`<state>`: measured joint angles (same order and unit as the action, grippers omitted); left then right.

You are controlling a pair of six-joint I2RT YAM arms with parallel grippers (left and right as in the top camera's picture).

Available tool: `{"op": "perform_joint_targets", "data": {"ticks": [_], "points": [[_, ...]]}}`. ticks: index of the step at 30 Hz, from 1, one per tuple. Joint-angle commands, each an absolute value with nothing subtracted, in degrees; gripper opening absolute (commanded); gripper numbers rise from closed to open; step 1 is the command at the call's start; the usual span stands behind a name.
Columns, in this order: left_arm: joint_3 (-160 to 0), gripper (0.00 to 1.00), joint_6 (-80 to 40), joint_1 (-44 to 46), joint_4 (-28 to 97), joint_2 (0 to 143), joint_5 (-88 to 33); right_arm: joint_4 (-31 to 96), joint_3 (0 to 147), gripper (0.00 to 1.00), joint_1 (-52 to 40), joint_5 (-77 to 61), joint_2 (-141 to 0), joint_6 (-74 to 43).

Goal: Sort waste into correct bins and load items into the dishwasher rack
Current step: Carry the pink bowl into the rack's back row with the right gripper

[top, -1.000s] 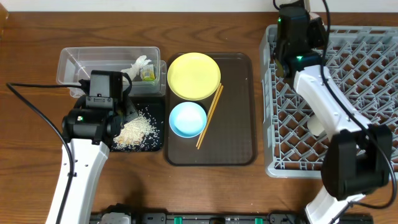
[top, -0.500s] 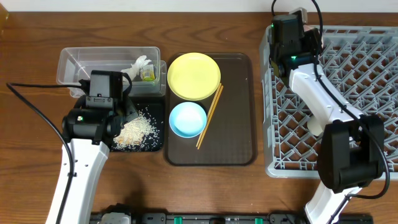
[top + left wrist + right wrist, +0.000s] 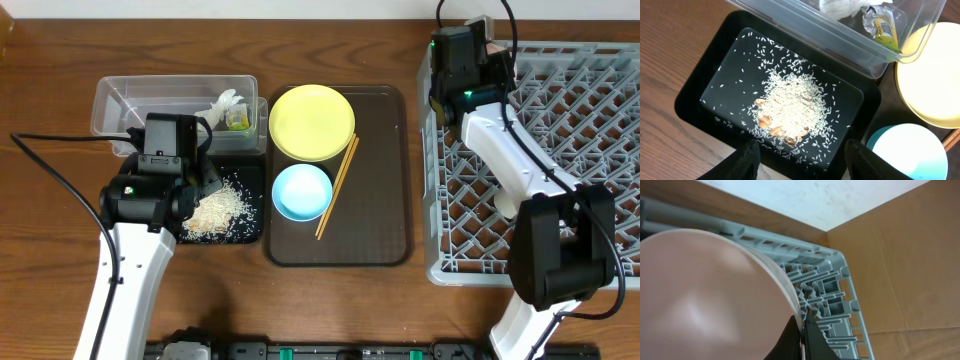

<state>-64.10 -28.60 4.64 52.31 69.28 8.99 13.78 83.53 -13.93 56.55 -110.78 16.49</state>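
The pink bowl (image 3: 705, 295) needs to go from the rack's far corner to the rack edge by the serving tray, so my right gripper should move over first and then let go of the bowl's rim.
My right gripper (image 3: 802, 337) is shut on the rim of the pink bowl (image 3: 705, 295) and holds it at the far left corner of the grey dishwasher rack (image 3: 580, 120), whose corner shows in the right wrist view (image 3: 840, 295). My left gripper (image 3: 802, 165) is open and empty over the near edge of the black tray (image 3: 700, 85), which holds rice scraps (image 3: 792, 102). The clear tub (image 3: 130, 100) holds the white tissue (image 3: 222, 105) and the green-yellow wrapper (image 3: 885, 27). The yellow plate (image 3: 312, 122), light blue bowl (image 3: 302, 191) and chopsticks (image 3: 338, 186) lie on the brown serving tray (image 3: 385, 200).
A small white cup (image 3: 507, 205) sits in the rack, partly hidden by my right arm. The rack's upright pegs fill the right side. Bare wooden table lies in front of the trays and at the far left.
My right arm has moved a little left, toward the rack's far left corner, with the bowl in it. My left arm has not moved.
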Motion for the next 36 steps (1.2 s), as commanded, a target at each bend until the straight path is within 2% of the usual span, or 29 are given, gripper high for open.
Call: {"op": "perform_joint_targets", "data": {"ticks": [1,8,28,36], "points": [[-64.4,0.57,-29.3,4.4,52.5,69.2,9.5,11.9,83.8,0.01,-14.3,60.1,-111.7,17.3],[-64.4,0.57,-29.3,4.4,52.5,69.2,9.5,8.5,83.8,0.01,-14.3,62.2,-111.7,22.4],[-64.4,0.57,-29.3,4.4,52.5,69.2,9.5,9.6,83.7,0.01,-18.3,62.7,-115.1,22.7],[-64.4,0.58,-29.3,4.4,52.4,69.2,9.5,16.2,83.8,0.01,-19.7,62.7,-115.1,13.1]]}}
